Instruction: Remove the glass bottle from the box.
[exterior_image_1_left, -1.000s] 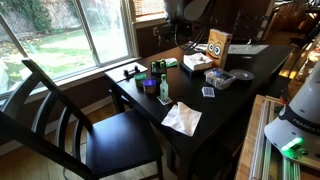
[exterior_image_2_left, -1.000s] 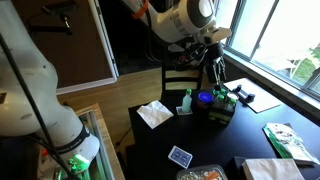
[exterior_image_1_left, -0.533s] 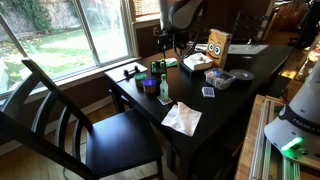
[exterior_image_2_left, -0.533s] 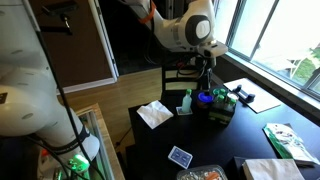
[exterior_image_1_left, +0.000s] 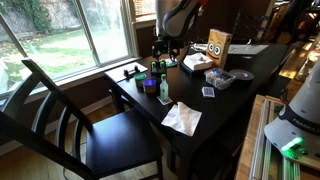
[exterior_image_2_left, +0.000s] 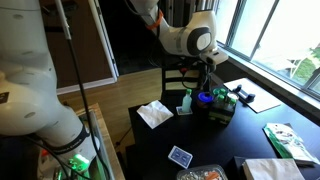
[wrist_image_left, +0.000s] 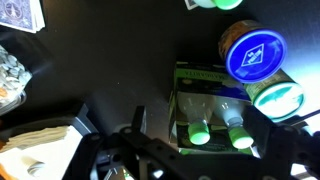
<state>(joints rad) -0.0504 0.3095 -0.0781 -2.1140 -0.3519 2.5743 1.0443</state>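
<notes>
I should lower my gripper to the green-capped neck of the bottle that is farther from the blue-lidded can.
The box, low with green sides, lies on the dark table and holds bottles in two rows, their green caps toward me. The box also shows in both exterior views. My gripper is open and empty, its fingers spread on either side of the box's near end, above it. In both exterior views the gripper hangs just over the box.
A blue-lidded can and a green-lidded jar stand right beside the box. A small green bottle, a napkin, a playing card, a clear tray and the owl-eyed carton stand nearby. A chair is at the table's end.
The arm has swung in from the back and come down. The gripper now hangs over the box. Nothing on the table has moved.
</notes>
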